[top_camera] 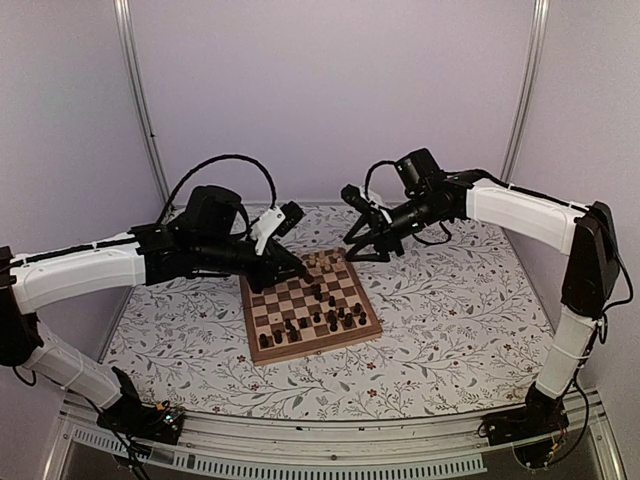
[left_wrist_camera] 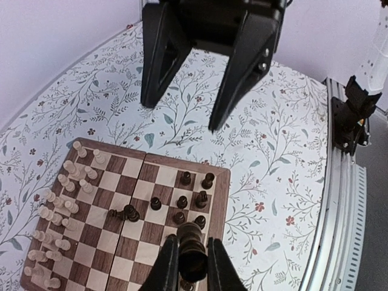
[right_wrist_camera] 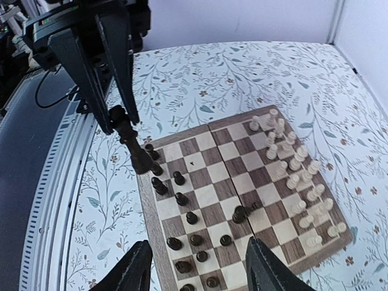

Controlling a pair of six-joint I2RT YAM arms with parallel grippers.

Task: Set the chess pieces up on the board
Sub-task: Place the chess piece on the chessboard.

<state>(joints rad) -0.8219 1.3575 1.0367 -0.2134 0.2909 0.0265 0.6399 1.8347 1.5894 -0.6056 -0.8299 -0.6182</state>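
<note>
The gap in the near dark row lies below my left gripper, so next I will bring that gripper down toward it and release the tall dark piece.
The board (top_camera: 268,300) lies mid-table, also in the left wrist view (left_wrist_camera: 159,177) and the right wrist view (right_wrist_camera: 209,197). Pale chess pieces (right_wrist_camera: 296,170) crowd its far rows (top_camera: 318,260). Dark chess pieces (right_wrist_camera: 182,200) stand scattered on its near half (top_camera: 325,320). One dark piece (left_wrist_camera: 124,213) lies on its side near the middle. My left gripper (left_wrist_camera: 191,245) is shut on a tall dark piece (left_wrist_camera: 194,233), hanging over the dark side's edge (right_wrist_camera: 134,148). My right gripper (right_wrist_camera: 197,273) is open and empty, above the board's far side (top_camera: 358,250).
A floral table cover (top_camera: 450,310) surrounds the board. The metal rail with the arm bases (top_camera: 330,440) runs along the near edge. White walls and frame posts (top_camera: 135,90) close in the back and sides.
</note>
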